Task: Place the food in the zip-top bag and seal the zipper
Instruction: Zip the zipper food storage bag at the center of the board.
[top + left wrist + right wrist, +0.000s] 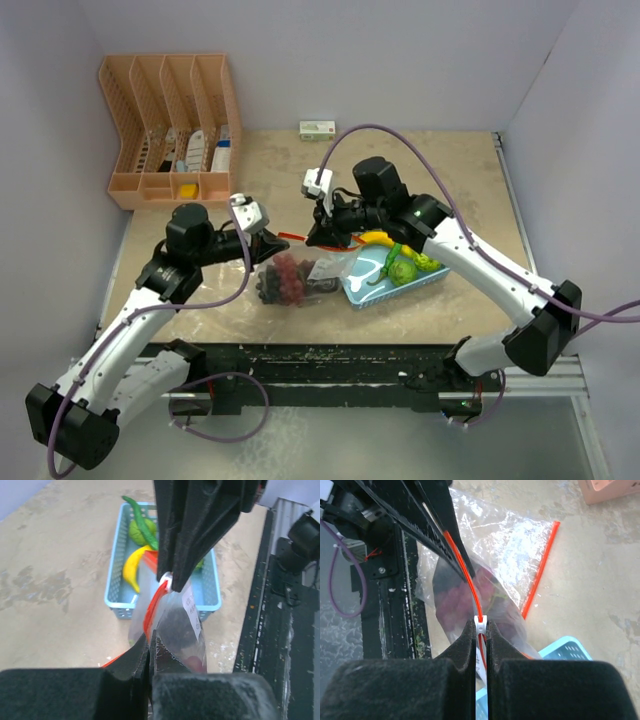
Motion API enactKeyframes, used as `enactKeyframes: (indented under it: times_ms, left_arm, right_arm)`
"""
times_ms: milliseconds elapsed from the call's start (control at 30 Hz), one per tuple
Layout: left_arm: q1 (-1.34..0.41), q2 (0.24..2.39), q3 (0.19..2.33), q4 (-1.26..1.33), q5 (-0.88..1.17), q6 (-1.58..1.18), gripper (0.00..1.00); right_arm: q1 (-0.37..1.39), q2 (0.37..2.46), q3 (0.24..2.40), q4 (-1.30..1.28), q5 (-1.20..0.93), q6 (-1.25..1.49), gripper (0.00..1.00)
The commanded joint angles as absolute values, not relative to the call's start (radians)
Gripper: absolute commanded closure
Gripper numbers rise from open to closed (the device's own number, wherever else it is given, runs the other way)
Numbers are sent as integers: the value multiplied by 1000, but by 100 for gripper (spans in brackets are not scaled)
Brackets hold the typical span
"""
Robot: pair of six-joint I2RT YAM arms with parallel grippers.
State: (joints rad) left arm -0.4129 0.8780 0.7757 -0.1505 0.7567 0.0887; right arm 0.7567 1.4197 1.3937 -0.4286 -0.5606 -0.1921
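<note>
My right gripper should next pull along the orange-red zipper toward the light-blue basket (pixel 210 590) and then open, because the zipper still continues past the white slider.
The clear zip-top bag (pixel 505 545) hangs stretched between my two grippers above the table, with dark red grapes (pixel 460 600) inside. My left gripper (pixel 150 642) is shut on one end of the orange-red zipper (pixel 152 610). My right gripper (pixel 480 626) is shut on the white slider (pixel 480 622) farther along that strip. A yellow banana (pixel 131 570), a long green pepper (pixel 140 520) and a round green fruit (pixel 136 531) lie in the light-blue basket (pixel 210 590). From above, the left gripper (pixel 270 240) and right gripper (pixel 322 235) sit close together over the bag (pixel 290 275).
The light-blue basket (pixel 425 283) sits right of the bag, under the right arm. A peach organiser rack (pixel 170 130) stands at the back left and a small box (pixel 317 128) at the back wall. The black rail (pixel 330 355) lines the near table edge.
</note>
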Motion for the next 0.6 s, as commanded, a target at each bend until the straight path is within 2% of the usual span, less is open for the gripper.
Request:
enactKeyframes:
  times_ms: [0, 167, 567]
  left_arm:
    - [-376, 813, 808, -101, 580, 85, 100]
    - [-368, 762, 824, -61, 324, 77, 100]
    - [-362, 761, 859, 40, -43, 59, 100]
  right_arm:
    - [718, 1358, 1374, -467, -469, -178, 100]
    - [700, 1327, 1351, -458, -433, -161, 100]
    - [683, 1282, 1304, -455, -342, -124, 100]
